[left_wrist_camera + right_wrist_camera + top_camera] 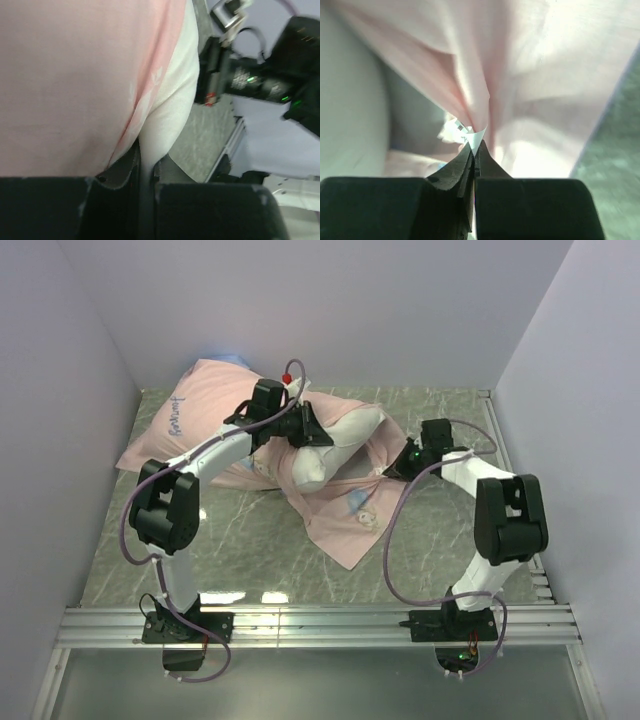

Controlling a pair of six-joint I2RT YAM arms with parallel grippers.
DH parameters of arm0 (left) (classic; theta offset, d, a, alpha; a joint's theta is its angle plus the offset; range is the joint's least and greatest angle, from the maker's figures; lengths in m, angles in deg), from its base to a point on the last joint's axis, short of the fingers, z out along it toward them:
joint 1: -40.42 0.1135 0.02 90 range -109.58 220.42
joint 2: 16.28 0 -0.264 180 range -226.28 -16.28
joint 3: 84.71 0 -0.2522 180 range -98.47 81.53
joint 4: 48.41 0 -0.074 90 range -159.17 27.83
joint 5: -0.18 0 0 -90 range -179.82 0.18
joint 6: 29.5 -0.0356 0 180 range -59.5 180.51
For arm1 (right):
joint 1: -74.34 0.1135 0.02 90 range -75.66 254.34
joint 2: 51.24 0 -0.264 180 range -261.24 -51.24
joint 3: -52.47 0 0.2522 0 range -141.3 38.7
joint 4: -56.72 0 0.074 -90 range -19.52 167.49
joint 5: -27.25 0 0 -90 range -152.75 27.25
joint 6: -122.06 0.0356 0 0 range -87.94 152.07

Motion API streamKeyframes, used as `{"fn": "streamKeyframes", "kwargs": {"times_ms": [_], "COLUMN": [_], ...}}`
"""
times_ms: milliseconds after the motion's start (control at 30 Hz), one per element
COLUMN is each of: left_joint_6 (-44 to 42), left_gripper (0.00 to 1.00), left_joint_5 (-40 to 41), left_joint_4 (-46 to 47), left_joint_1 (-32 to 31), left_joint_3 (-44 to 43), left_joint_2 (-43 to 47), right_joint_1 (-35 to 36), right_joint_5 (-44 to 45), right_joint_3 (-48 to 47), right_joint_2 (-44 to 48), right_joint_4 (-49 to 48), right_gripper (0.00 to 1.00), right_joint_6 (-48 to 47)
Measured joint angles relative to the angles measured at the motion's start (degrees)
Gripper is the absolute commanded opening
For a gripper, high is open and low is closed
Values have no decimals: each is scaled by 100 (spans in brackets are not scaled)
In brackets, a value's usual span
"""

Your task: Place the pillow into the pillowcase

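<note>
The left gripper moves back toward the pillow's rounded near end [312, 471] [172, 114] next and lets go of the pinched fold, since that end lies behind it, nearer my base.
The white pillow [340, 445] lies mid-table, partly wrapped by the pale pink pillowcase [200, 410], which spreads from the back left to the front centre. My left gripper [312, 428] is shut on a fold of the pillow [172, 100], with the pink pillowcase [65, 75] lying against it on the left. My right gripper [395, 468] is at the pillow's right side, shut on a pinch of the pillowcase [545, 75] beside a small white printed tag [454, 129]. The pillow [345, 100] shows at the left of the right wrist view.
The grey marble table [440, 530] is walled at the left, back and right. Aluminium rails [320, 625] run along the near edge, and another rail [490, 430] runs along the right. A bit of blue cloth [225, 357] shows behind the pillowcase's far end.
</note>
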Motion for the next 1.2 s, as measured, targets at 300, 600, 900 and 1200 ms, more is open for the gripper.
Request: {"fn": "streamKeyframes", "kwargs": {"times_ms": [300, 600, 900, 1200], "left_joint_6": [-1694, -2409, -2234, -1967], "left_gripper": [0, 0, 0, 0], "left_joint_5": [-282, -894, -1419, -1563], "left_joint_4": [-632, -981, -1123, -1010], "left_joint_1": [0, 13, 79, 153], "left_joint_3": [2, 208, 208, 197], "left_joint_2": [63, 240, 39, 22], "right_joint_1": [-549, -348, 476, 817], "right_joint_5": [-990, -1099, 614, 1119], "right_joint_3": [72, 151, -334, -726], "right_joint_2": [341, 87, -173, -632], "right_joint_4": [22, -358, -424, -409], "right_gripper": [0, 18, 88, 88], "right_joint_6": [-273, -415, -577, -306]}}
